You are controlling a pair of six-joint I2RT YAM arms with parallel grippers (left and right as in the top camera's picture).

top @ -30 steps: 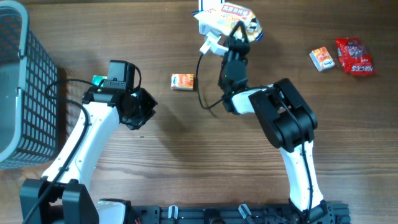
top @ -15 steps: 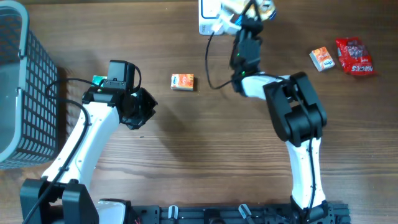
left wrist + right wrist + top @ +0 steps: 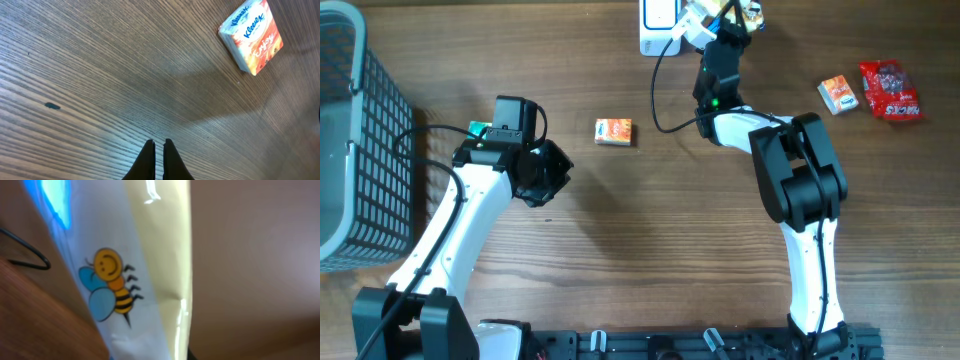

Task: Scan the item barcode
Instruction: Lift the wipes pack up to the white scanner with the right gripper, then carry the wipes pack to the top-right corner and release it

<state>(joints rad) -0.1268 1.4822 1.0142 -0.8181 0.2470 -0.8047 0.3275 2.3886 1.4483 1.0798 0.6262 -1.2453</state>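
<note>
My right gripper swings from the white scanner [image 3: 658, 14] past the small orange box and over the red snack bag next, since that side lies clear of the scanner.
My right gripper [image 3: 722, 22] is at the table's far edge, shut on a white and yellow packet [image 3: 740, 8]. It holds the packet just right of the white scanner [image 3: 658, 14]. The right wrist view is filled by the packet [image 3: 150, 255], close and blurred, with a bee drawing [image 3: 112, 287] on it; no barcode shows. My left gripper [image 3: 158, 142] is shut with nothing between its fingers and hangs over bare wood. In the overhead view the left gripper [image 3: 545, 175] is left of centre.
A small orange Kleenex tissue pack [image 3: 614, 131] [image 3: 251, 36] lies mid-table, between the arms. A small orange box [image 3: 838, 94] and a red snack bag [image 3: 890, 90] lie at the far right. A dark mesh basket [image 3: 350, 120] stands at the left edge. A black cable [image 3: 655, 95] loops from the right wrist.
My right arm has carried the packet toward the far edge and to the right, beside the scanner. The left arm has not moved.
</note>
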